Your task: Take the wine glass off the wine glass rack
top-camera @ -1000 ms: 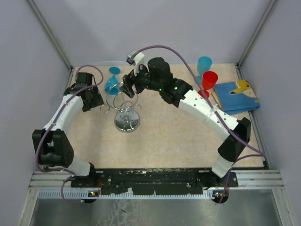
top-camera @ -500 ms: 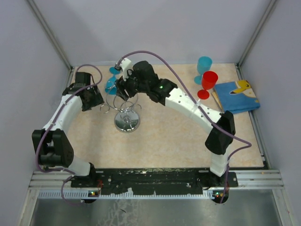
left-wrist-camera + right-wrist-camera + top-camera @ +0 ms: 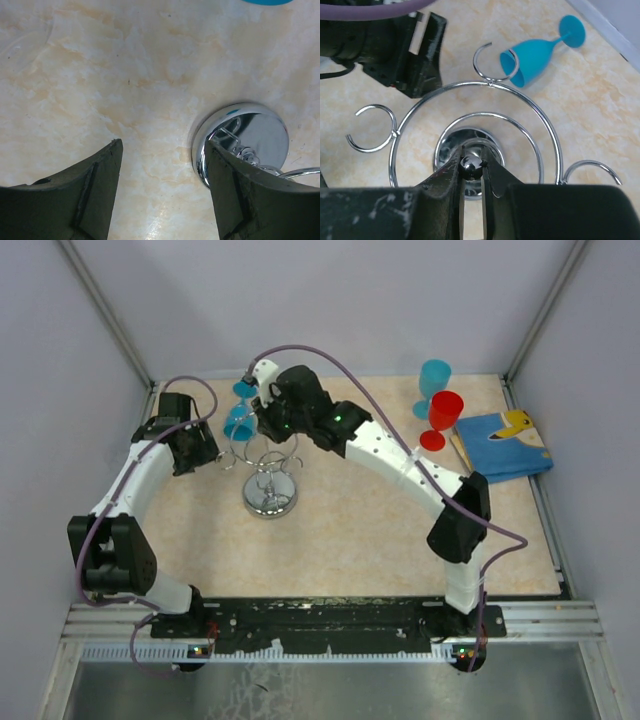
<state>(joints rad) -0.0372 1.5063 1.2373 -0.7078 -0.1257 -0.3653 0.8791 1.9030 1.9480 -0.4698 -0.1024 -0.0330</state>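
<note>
My right gripper shifts the rack by its ball (image 3: 471, 167) outward and to the right in the top view next, since a loop of the rack crowds the lying glass's opening.
The wine glass rack (image 3: 270, 495) is shiny silver wire with a round chrome base (image 3: 260, 135) and looped arms (image 3: 485, 85). My right gripper (image 3: 473, 162) hangs straight above it, shut on the dark ball that tops the central post; in the top view it (image 3: 268, 430) covers the rack's top. A teal wine glass (image 3: 535, 55) lies on its side on the table just behind the rack (image 3: 238, 420), its mouth beside one loop. My left gripper (image 3: 162, 150) is open just left of the base (image 3: 205, 455), with only table between its fingers.
A red wine glass (image 3: 443, 412) and another teal glass (image 3: 434, 375) stand upright at the back right. A blue cloth with a yellow figure (image 3: 505, 445) lies beside them. Grey walls close in the tabletop on three sides.
My right arm has swung left over the rack, and its jaws have closed on the ball at the top of the post. The left arm and the lying glass have not moved.
</note>
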